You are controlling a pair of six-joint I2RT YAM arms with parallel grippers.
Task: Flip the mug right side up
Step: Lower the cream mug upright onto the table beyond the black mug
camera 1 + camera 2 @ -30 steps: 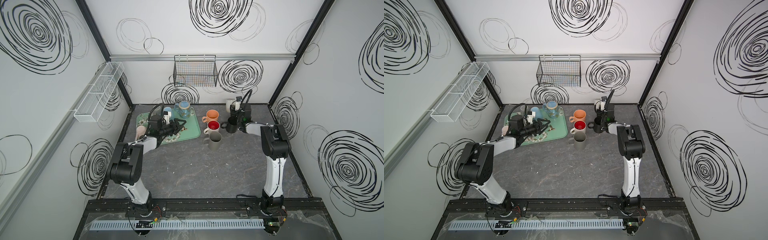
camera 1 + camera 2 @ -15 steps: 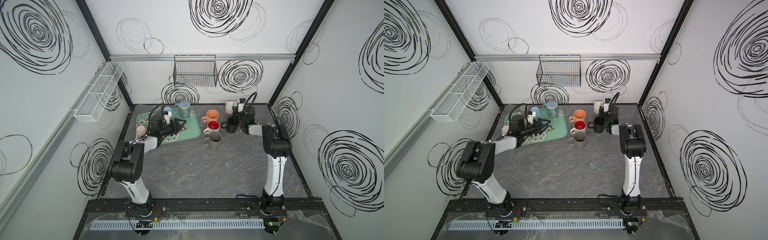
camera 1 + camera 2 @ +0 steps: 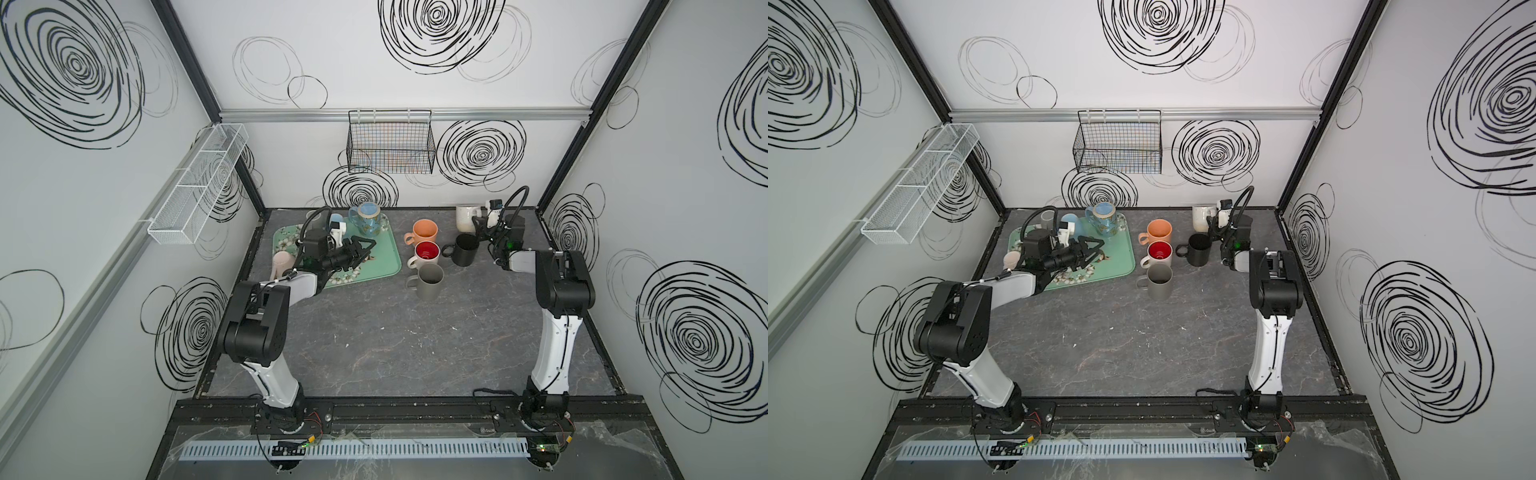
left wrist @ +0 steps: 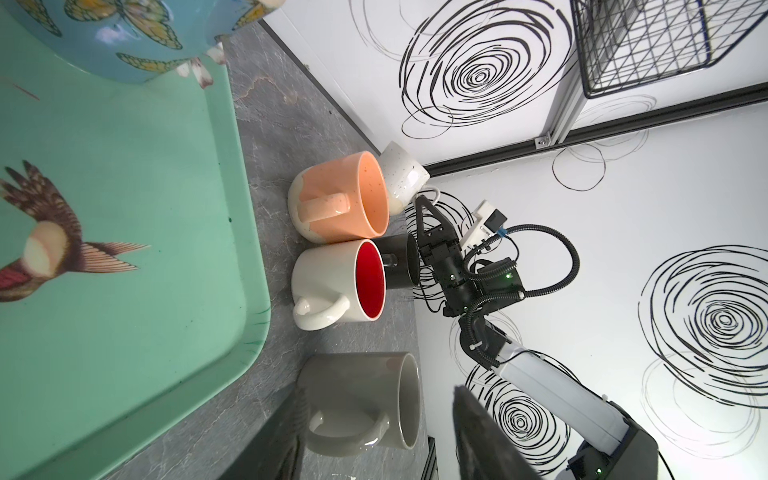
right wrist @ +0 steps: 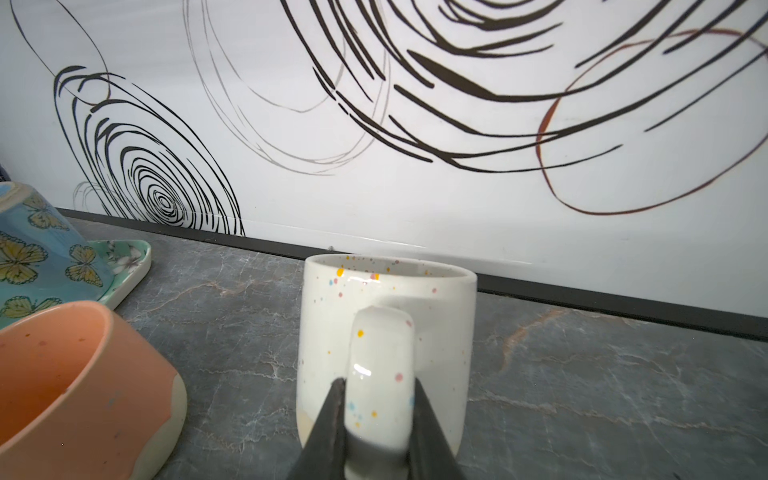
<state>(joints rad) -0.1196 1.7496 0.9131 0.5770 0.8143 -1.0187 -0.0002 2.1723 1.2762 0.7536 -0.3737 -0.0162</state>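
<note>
I should pull the white mug back from the wall with my right gripper, onto the table (image 3: 480, 243) beside the black mug, and let go of the white mug's handle, because the white mug's rim already faces up.
The mug (image 3: 464, 217) (image 3: 1201, 217) is white with coloured speckles and stands rim up on the table by the back wall. In the right wrist view the mug (image 5: 386, 332) faces me handle first, and my right gripper (image 5: 380, 386) is shut on that handle. In both top views the right gripper (image 3: 478, 223) (image 3: 1214, 223) sits just right of the mug. My left gripper (image 3: 371, 243) (image 3: 1099, 243) hovers open over the green tray (image 3: 384, 259), holding nothing. In the left wrist view the left gripper (image 4: 380, 392) points toward the row of mugs.
An orange mug (image 3: 424, 230), a red-lined mug (image 3: 427, 252), a grey mug (image 3: 430, 280) and a black mug (image 3: 465, 249) stand upright mid-table, close to the right gripper. The tray carries a butterfly mug (image 3: 368, 218) and a pink mug (image 3: 282, 264). A wire basket (image 3: 390, 145) hangs on the back wall.
The right wrist has shifted a little to the right, still gripping the mug's handle. The left arm has hardly moved.
</note>
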